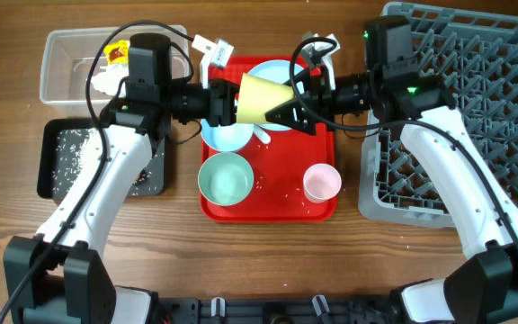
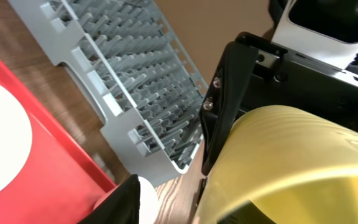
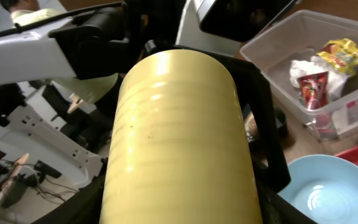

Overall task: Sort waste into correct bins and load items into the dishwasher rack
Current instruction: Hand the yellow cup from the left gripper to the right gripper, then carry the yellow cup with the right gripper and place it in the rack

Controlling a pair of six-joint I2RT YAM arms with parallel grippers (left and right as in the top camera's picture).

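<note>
The cup goes to the rack's empty near end [image 1: 426, 191] next, below my right gripper and to its right in the overhead view. My right gripper lowers and releases it there.
The yellow cup [image 1: 261, 99] [image 3: 179, 137] hangs on its side above the red tray [image 1: 277, 209], between my two grippers. My right gripper [image 1: 288, 108] [image 3: 179, 205] is shut on the cup, a black finger on each side of its body. My left gripper [image 1: 223, 103] [image 2: 190, 208] is open at the cup's rim [image 2: 303, 155]: one finger sits inside the mouth, and the other stands off the wall with wood showing between. The grey dishwasher rack [image 1: 475, 117] [image 2: 135, 81] lies to the right.
On the tray are a light blue plate [image 1: 272, 72], a light blue bowl, a teal green bowl and a pink cup [image 1: 321, 183]. The clear bin [image 1: 70, 63] [image 3: 353, 109] holds wrappers [image 3: 337, 53] and tissue [image 3: 303, 68]. The black bin [image 1: 61, 180] holds rice grains [image 1: 75, 148].
</note>
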